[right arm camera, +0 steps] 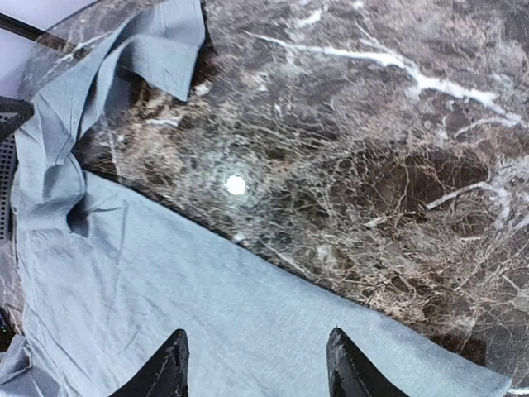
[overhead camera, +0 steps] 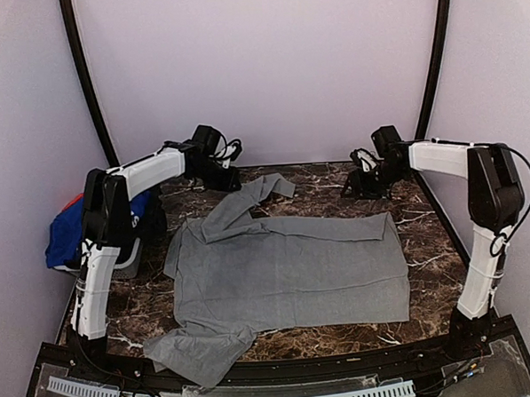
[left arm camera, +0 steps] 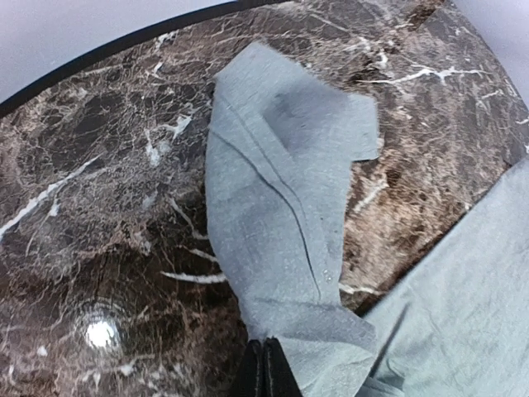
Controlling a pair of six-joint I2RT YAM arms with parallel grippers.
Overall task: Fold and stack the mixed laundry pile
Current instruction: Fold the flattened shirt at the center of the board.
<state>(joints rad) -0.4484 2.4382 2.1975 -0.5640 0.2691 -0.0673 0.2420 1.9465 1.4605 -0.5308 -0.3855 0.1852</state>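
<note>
The far sleeve sticks out past the shirt's body, so I will next move my right gripper to the left in the top view and down onto that sleeve's cuff.
A grey shirt (overhead camera: 286, 268) lies spread flat on the dark marble table (overhead camera: 432, 243), one sleeve reaching toward the back and another hanging over the near edge. My left gripper (overhead camera: 232, 181) is at the back left, shut, with the edge of the far sleeve (left arm camera: 281, 207) pinched at its fingertips (left arm camera: 265, 343). My right gripper (overhead camera: 355, 191) hovers open over the shirt's far right edge (right arm camera: 165, 289), nothing between its fingers (right arm camera: 256, 364). A royal-blue garment (overhead camera: 67, 234) with a bit of red-orange cloth on top sits bunched at the far left.
A small grey basket (overhead camera: 130, 256) stands under the blue garment at the table's left edge, beside the left arm. Black curved frame bars rise at both back corners. Bare marble shows behind the shirt and along the right side.
</note>
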